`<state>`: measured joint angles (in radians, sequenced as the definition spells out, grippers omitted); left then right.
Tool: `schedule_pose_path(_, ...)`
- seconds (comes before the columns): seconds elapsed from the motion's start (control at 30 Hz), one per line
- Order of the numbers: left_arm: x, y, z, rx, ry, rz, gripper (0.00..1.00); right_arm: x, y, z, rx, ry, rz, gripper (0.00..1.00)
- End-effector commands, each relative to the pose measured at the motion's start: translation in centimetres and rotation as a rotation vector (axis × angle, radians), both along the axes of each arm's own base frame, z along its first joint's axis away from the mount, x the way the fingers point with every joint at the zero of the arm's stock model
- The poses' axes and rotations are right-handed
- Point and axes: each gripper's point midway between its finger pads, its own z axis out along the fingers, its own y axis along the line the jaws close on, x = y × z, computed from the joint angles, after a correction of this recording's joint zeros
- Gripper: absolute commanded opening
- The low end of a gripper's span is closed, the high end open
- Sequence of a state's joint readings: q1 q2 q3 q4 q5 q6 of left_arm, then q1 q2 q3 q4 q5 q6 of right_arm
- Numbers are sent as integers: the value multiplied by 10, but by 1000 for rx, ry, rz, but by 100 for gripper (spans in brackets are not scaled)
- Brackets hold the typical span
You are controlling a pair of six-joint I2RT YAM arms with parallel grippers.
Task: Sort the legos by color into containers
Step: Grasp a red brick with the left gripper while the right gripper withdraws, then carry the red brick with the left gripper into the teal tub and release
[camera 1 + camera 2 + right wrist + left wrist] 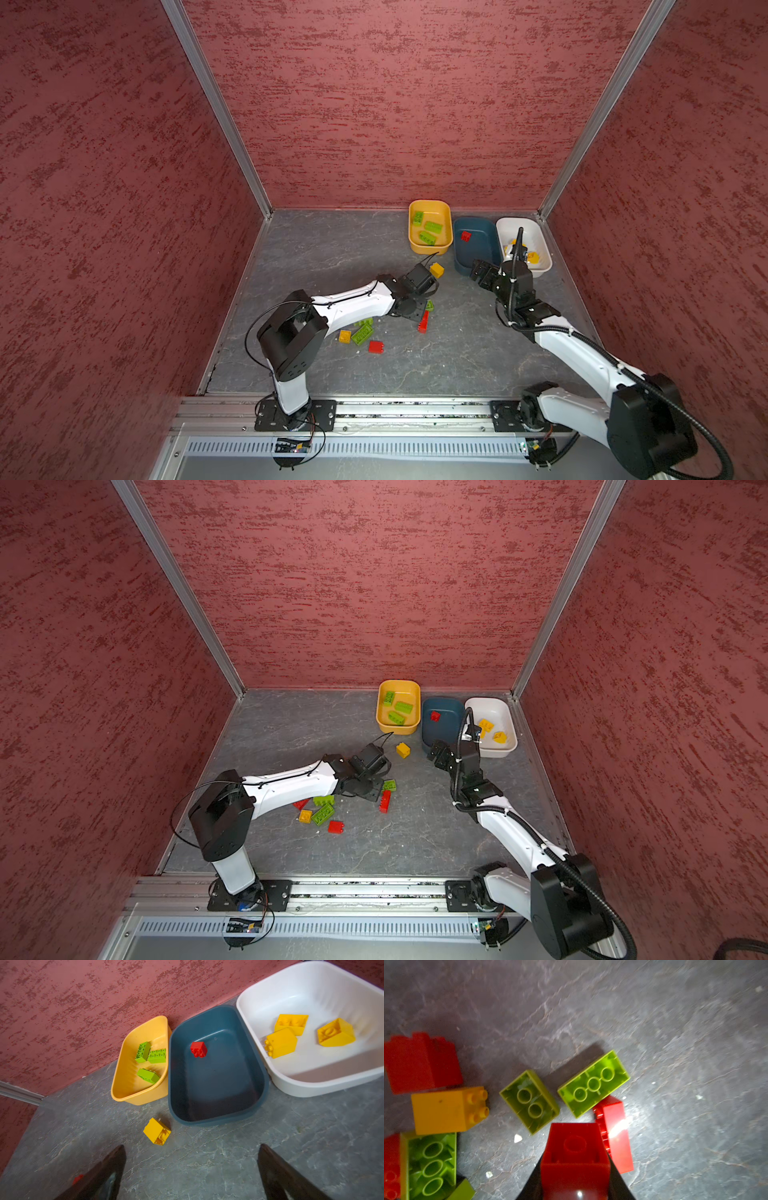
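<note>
Another red lego is already lying in the inside of the teal container [477, 246], so I next need to move my left gripper up and outward over that container to let go of the red lego.
My left gripper [575, 1169] is shut on a red lego [575, 1147] just above the floor, among loose legos: two upturned green ones [593, 1083] [529, 1101], a red oblong [616, 1136] and a yellow one [446, 1109]. In both top views its fingers are hidden under the wrist [415, 307]. My right gripper [192, 1147] hangs open and empty in front of the teal container [218, 1088], which holds one red lego [198, 1049]. Green legos [155, 1055] lie in the yellow container [124, 1076]. Yellow legos [280, 1043] lie in the white container [311, 987].
A lone yellow lego [436, 270] lies between the two grippers, near the yellow container. More loose bricks, green [361, 333], yellow [344, 336] and red [376, 346], sit beside the left forearm. Red textured walls close in three sides; the containers stand at the back right.
</note>
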<state>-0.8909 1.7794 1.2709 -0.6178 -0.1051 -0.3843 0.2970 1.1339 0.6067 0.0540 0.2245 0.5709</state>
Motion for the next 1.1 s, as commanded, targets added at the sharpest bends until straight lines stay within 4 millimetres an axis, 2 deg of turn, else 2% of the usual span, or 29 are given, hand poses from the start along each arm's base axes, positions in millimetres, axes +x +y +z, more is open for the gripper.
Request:
schedule_pose_path(0.0, 23, -33, 43, -131, -120, -47, 23, -7, -25, -7, -2, 19, -138, 99)
schedule_pose_path(0.2, 61, -79, 64, -239, -188, -83, 22, -13, -37, -18, 18, 51, -224, 99)
schedule_pose_path(0.33, 85, -115, 76, -333, -210, -121, 22, -15, -42, -16, 10, 52, -244, 99)
schedule_pose_path(0.53, 123, -152, 84, -419, -239, -131, 23, -23, -47, -12, 4, 42, -264, 99)
schedule_pose_path(0.7, 157, -171, 76, -510, -217, -83, 24, -33, -53, -11, 2, 33, -278, 99)
schedule_pose_path(0.87, 180, -194, 72, -648, -129, -53, 27, -41, -56, -12, -7, 35, -278, 99)
schedule_pose_path(1.07, 216, -206, 56, -716, -154, 77, 33, -42, -56, -13, -9, 41, -278, 99)
